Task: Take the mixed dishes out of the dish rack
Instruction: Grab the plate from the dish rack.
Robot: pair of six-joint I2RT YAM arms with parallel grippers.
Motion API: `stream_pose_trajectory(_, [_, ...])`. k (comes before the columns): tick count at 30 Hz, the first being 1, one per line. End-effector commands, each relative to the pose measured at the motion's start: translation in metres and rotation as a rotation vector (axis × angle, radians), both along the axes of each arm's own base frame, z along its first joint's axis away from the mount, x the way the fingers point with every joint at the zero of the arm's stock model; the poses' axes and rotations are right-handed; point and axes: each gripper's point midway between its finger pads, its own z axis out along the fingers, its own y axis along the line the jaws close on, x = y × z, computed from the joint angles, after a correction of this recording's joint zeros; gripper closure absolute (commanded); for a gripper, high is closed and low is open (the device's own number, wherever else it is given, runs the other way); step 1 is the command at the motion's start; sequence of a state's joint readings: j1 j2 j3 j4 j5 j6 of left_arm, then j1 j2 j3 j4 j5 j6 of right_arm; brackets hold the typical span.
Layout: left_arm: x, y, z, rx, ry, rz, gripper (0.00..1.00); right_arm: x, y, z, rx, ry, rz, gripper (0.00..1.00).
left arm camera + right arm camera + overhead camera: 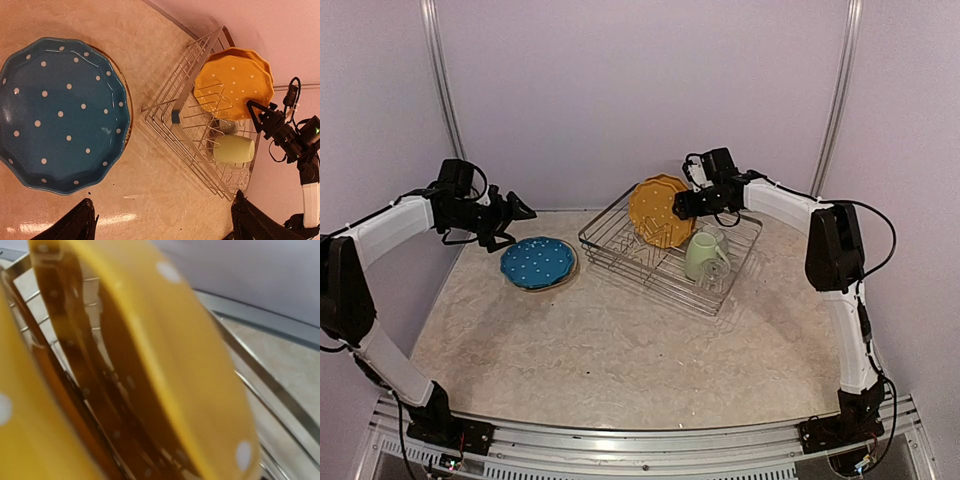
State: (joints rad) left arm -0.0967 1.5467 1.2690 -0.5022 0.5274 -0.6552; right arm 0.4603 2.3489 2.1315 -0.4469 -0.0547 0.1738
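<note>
Next I should slightly lift my right gripper, shift it left in its wrist view and lower over the front orange plate's rim [685, 222] [32, 432], because the rear plate sits centred there.
The dish rack [725, 285] stands at the back centre. Two orange scalloped plates [658, 210] stand upright in its far left end. The pale green mug [704, 255] and the clear glass [719, 279] lie in its right part. The blue white-dotted plate [537, 262] lies flat on the table left of the rack, on a pale rim that shows beneath it. My left gripper [517, 212] is open and empty, above and behind that plate. My right gripper [678, 207] is at the orange plates' right edge. Its jaws look spread in the left wrist view [260, 111]. The orange plates [165, 365] fill the right wrist view and no fingers show there.
Purple walls close in the back and both sides, with metal uprights [835, 100] in the corners. The rack's wire side [185, 100] and prongs stand between the orange plates and the blue plate [233, 149]. The table [620, 360] is beige marble.
</note>
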Motion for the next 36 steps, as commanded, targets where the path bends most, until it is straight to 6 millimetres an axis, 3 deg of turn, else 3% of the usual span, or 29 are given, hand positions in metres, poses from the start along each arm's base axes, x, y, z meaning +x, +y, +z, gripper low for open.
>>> stream_pose_trajectory(1, [0.004,-0.005,0.006,-0.015,-0.009,-0.023,0.11,-0.009,0.003,0.007,-0.010,0.018,0.002,0.19])
stream_pose_trajectory(6, [0.003,-0.007,0.008,-0.027,-0.012,-0.028,0.11,-0.017,-0.012,0.045,-0.047,-0.036,-0.047,0.10])
stream_pose_trajectory(10, [0.002,-0.008,0.011,-0.043,-0.010,-0.033,0.11,-0.031,-0.009,0.061,-0.052,-0.056,-0.046,0.09])
stream_pose_trajectory(15, [0.001,-0.009,0.014,-0.051,-0.013,-0.034,0.11,-0.045,0.007,0.054,-0.031,-0.049,-0.007,0.12])
stream_pose_trajectory(19, [0.000,-0.009,0.016,-0.037,-0.031,-0.036,0.11,-0.040,0.012,0.042,-0.039,-0.023,-0.001,0.25])
stream_pose_trajectory(29, [-0.001,-0.012,0.017,-0.037,-0.033,-0.051,0.11,-0.016,0.014,0.019,-0.064,-0.026,0.013,0.28])
stream_pose_trajectory(36, [0.000,-0.015,0.014,-0.047,-0.021,-0.061,0.11,-0.010,0.024,0.005,-0.037,-0.017,0.067,0.37])
